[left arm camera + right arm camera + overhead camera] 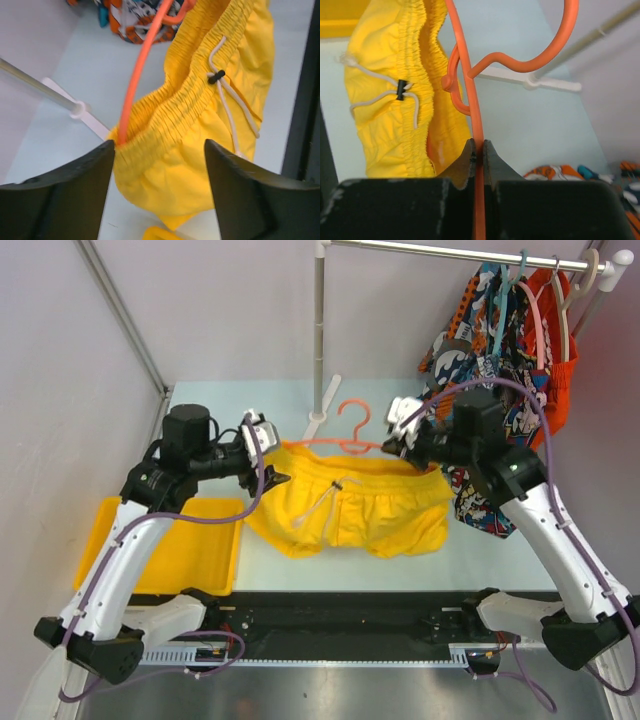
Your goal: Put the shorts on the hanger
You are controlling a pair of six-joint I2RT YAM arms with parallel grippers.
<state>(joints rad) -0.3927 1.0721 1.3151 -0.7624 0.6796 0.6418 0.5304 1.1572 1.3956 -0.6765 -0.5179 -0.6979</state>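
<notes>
The rack bar's empty part [441, 252] is above and outward of my right gripper. My right gripper will next lift the hanger up and outward, hook it there and let go.
The yellow shorts [355, 505] hang above the table with the waistband toward the back. The orange hanger [352, 430] runs along the waistband, its hook pointing back; its left end goes into the waistband [125, 127]. My right gripper [408, 445] is shut on the hanger's right arm [478, 150], beside the shorts [390, 100]. My left gripper [268, 465] is open at the shorts' left waist corner [165, 165], one finger on each side of the fabric, not closed on it. The pale drawstring [225, 100] lies across the front.
A yellow tray [190, 545] sits at the left. A clothes rack [320, 330] stands at the back; its white foot [75, 107] lies near the hanger's left end. Cartoon-print shorts and an orange-red garment [510, 350] hang at the right on other hangers.
</notes>
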